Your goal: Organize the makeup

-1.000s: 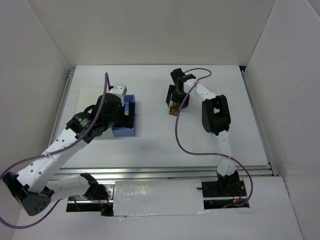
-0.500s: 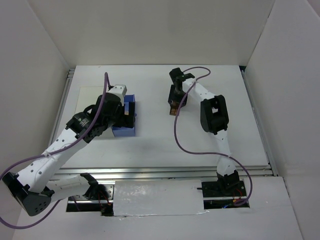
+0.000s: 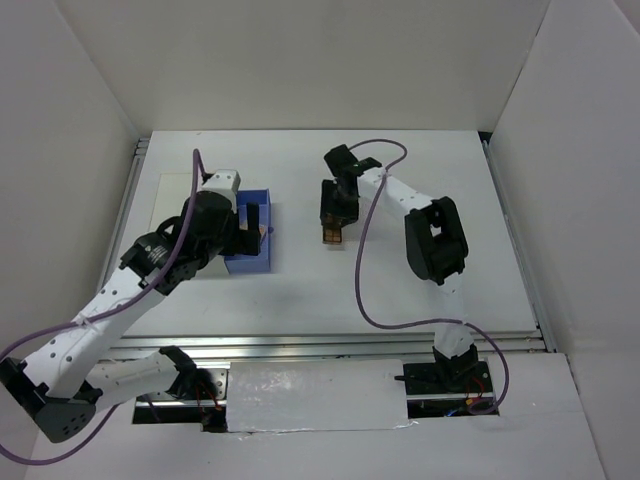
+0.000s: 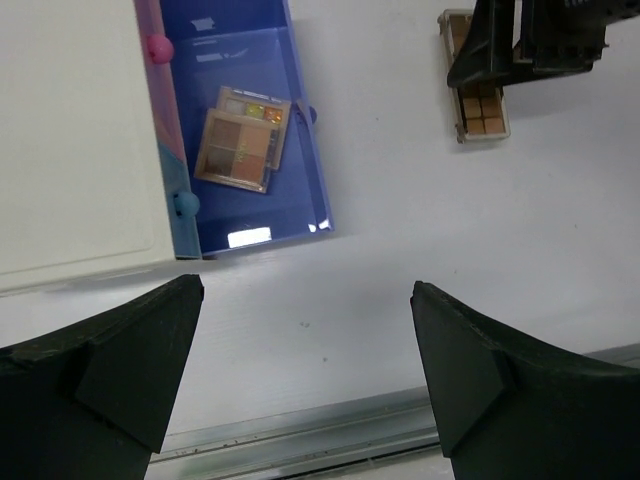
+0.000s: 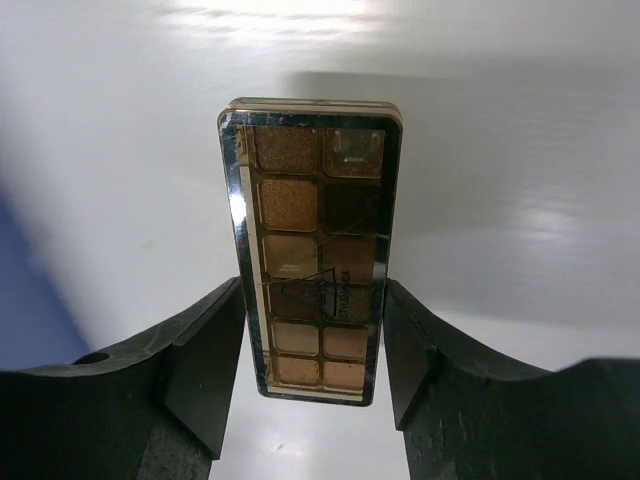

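The right gripper goes left in the top view next, over the open blue drawer. It releases the long palette there, because small palettes already lie inside.
My right gripper is shut on a long brown eyeshadow palette, one finger on each long side. In the top view this palette hangs from the right gripper over the white table, right of the open blue drawer. In the left wrist view the drawer holds two small palettes, one brown and one multicoloured, overlapping. My left gripper is open and empty above the table, near the drawer's front; in the top view it is over the drawer. No makeup but these three palettes is in view.
The white box with pink and blue drawer fronts stands at the left, its blue drawer pulled out to the right. A metal rail runs along the table's near edge. White walls enclose the table.
My right gripper has moved left and nearer, carrying the brown palette closer to the blue drawer. My left arm has shifted slightly by the drawer.
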`<state>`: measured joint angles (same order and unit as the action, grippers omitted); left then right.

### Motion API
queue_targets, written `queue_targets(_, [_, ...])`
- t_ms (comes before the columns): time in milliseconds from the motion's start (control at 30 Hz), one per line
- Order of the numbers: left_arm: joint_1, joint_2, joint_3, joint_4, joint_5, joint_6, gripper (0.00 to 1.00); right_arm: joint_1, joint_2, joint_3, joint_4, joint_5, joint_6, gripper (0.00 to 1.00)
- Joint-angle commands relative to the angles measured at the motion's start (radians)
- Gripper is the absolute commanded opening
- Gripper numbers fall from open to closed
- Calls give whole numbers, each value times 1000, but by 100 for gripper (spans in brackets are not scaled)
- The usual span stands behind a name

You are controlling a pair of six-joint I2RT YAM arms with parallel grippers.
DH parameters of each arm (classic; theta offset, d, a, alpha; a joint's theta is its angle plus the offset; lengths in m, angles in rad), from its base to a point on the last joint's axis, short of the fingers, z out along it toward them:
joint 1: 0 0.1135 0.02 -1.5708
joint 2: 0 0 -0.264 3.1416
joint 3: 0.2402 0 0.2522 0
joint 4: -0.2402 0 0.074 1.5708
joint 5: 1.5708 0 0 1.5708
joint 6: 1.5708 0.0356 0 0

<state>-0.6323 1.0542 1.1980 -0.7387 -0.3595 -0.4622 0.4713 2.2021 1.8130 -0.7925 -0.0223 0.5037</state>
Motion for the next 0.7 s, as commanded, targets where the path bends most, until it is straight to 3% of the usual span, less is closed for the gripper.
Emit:
queue_targets(0, [5, -59, -3, 27, -96, -38, 99, 53, -136, 11, 85, -65, 24, 0])
queue_targets(233, [6, -154, -17, 19, -243, -101, 99, 217, -154, -20, 424, -203, 192, 0])
queue_targets(400, [6, -187, -35, 38, -253, -102, 99, 251, -24, 97, 521, -297, 360, 5])
queue_targets(500, [6, -181, -31, 30, -254, -101, 99, 268, 34, 176, 542, -324, 400, 15])
queue_targets(600, [6, -180, -29, 27, -251, -98, 99, 276, 74, 218, 515, -335, 410, 37])
queue_targets(633, [5, -184, -31, 28, -248, -95, 99, 277, 74, 218, 516, -332, 409, 51])
queue_targets(667, [6, -184, -32, 33, -246, -93, 99, 280, 61, 207, 522, -329, 407, 54])
